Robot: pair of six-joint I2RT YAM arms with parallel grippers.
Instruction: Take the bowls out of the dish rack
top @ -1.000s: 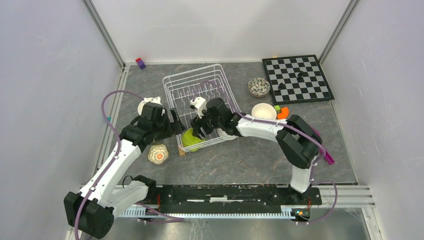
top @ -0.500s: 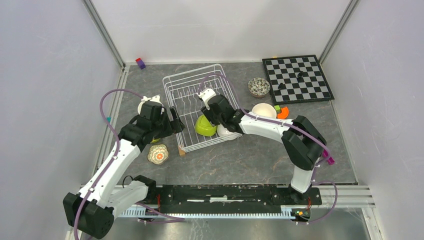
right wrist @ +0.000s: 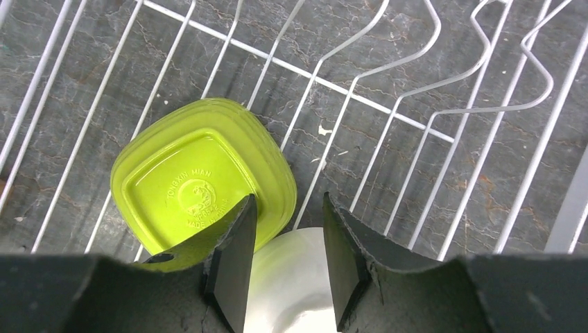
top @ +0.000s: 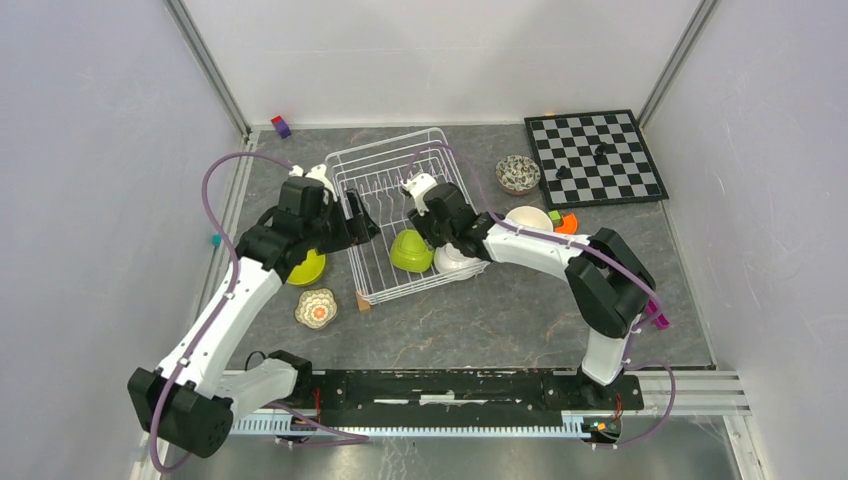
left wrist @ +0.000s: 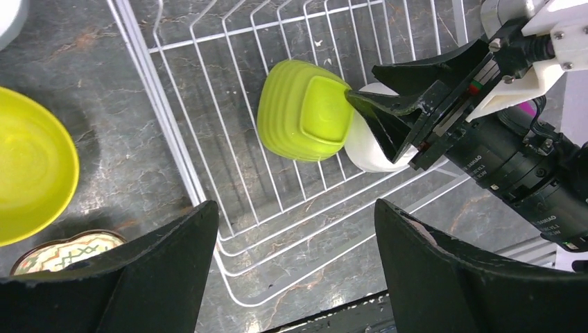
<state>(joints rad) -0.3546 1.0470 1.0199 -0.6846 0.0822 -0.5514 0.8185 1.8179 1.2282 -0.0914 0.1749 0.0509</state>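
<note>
I will next move my left gripper down toward the right in the top view onto the squarish lime green bowl (top: 410,250), because it sits below the gripper's fingers on that side.
The white wire dish rack (top: 385,180) stands mid-table. Inside it a squarish lime green bowl (top: 410,250) lies upside down, touching a white bowl (top: 455,260). My right gripper (top: 432,238) hovers over where they meet, jaws a little apart. In the right wrist view the gripper (right wrist: 288,257) has the white bowl (right wrist: 291,277) showing in the gap, and one finger overlaps the rim of the green bowl (right wrist: 194,173). My left gripper (top: 358,225) is wide open and empty over the rack's near-left part (left wrist: 229,250). A second lime green bowl (top: 305,268) and a floral bowl (top: 316,308) sit on the table to the left.
A speckled bowl (top: 517,173) and a cream bowl (top: 527,217) sit right of the rack, beside small orange and green pieces (top: 562,222). The chessboard (top: 597,155) lies far right. A white bowl's edge (left wrist: 7,14) shows at the left wrist view's corner.
The right gripper carried the squarish green bowl from the rack's near-left corner back to the white bowl, then held still. The left arm rose a little, uncovering more of the green bowl on the table.
</note>
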